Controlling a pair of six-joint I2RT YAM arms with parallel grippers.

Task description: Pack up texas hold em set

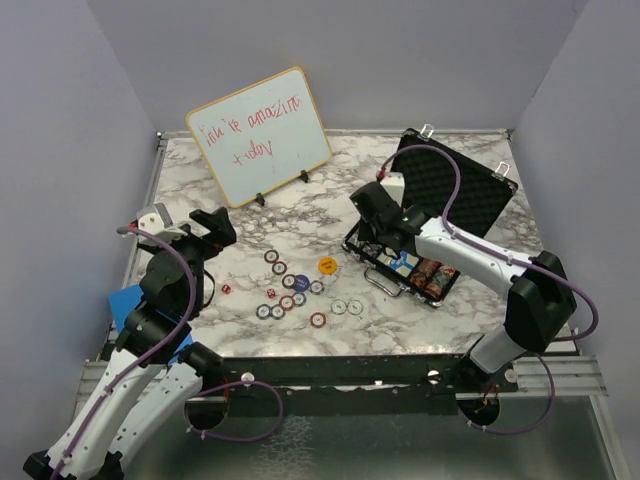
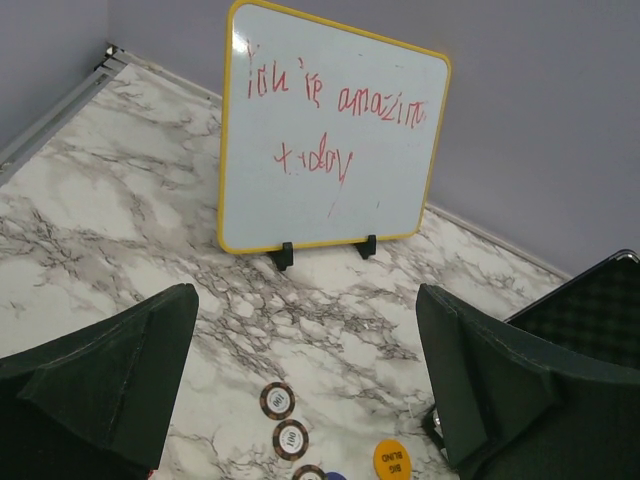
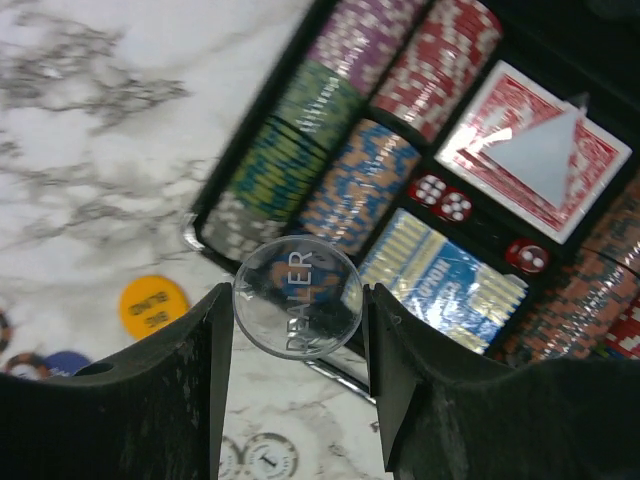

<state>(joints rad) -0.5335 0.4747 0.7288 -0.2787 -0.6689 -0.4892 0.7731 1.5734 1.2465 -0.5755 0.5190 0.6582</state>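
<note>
The robot's right gripper will next shift away from the near end of the chip row and go down onto the blue deck (image 3: 440, 280), as the deck's flat top is empty for the dealer button.
The black briefcase (image 1: 460, 190) lies open at the right, its tray (image 3: 262, 108) holding rows of poker chips (image 3: 345, 180), a red card deck (image 3: 535, 150), a blue deck (image 3: 440, 280) and red dice (image 3: 440, 197). My right gripper (image 3: 298, 300) hovers over the tray's near-left corner (image 1: 368, 238), shut on a clear round dealer button (image 3: 297, 297). Loose chips (image 1: 290, 290), an orange-yellow disc (image 1: 327, 265) and two tiny red dice (image 1: 226, 289) lie on the marble at centre. My left gripper (image 1: 213, 225) is open and empty above the table (image 2: 305, 300), left of those chips (image 2: 278, 400).
A yellow-framed whiteboard (image 1: 260, 135) with red writing stands on feet at the back left, also in the left wrist view (image 2: 330, 140). A blue object (image 1: 130, 305) sits by the left arm at the table's left edge. Grey walls close in the table.
</note>
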